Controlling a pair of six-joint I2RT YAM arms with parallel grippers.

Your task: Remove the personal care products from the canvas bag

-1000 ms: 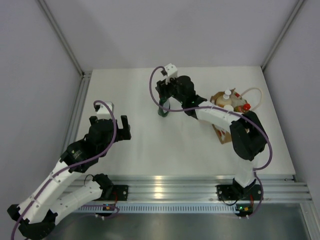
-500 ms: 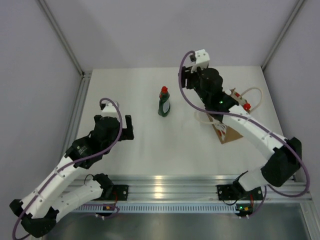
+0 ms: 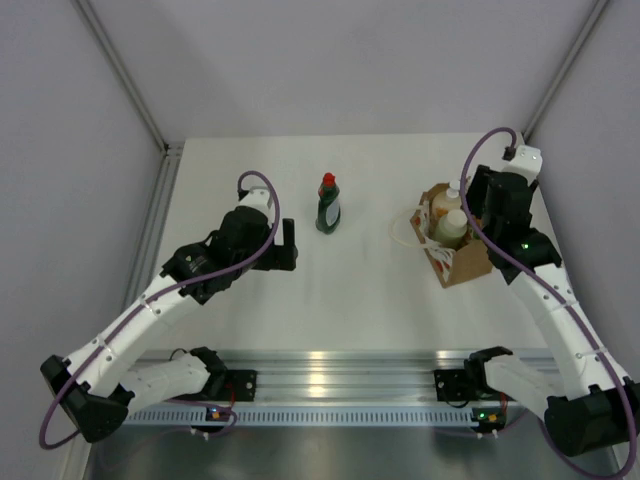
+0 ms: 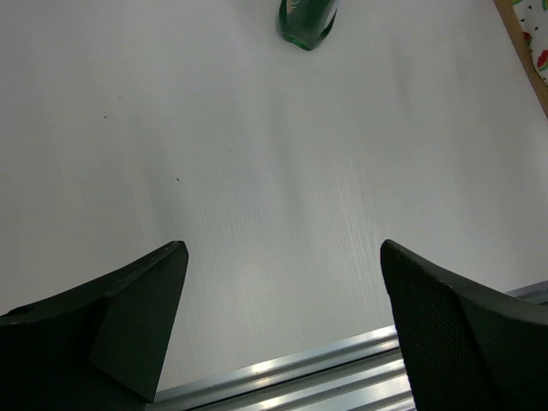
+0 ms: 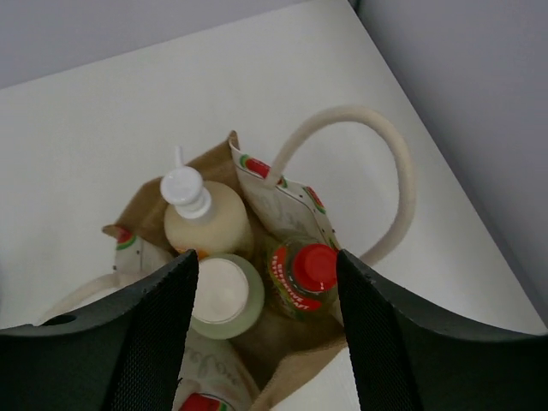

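Note:
The right gripper comes down toward the bag's opening next and closes its open fingers around the yellow-green bottle's red cap, since that cap faces up uncovered.
The dark green bottle with red cap stands upright on the table, out of the bag; its base shows in the left wrist view. The canvas bag stands at the right with white rope handles. Inside it are the peach pump bottle, the cream cylinder and the yellow-green bottle with red cap. My right gripper is open and empty, hovering above the bag's mouth. My left gripper is open and empty, low over bare table left of the green bottle.
The white table ends in a metal rail at the near edge. Grey walls close in on left, right and back. The bag's corner shows at the right edge of the left wrist view.
My right gripper let go of the dark green bottle at table centre and swung right, back above the bag. My left arm reached forward and right toward the middle.

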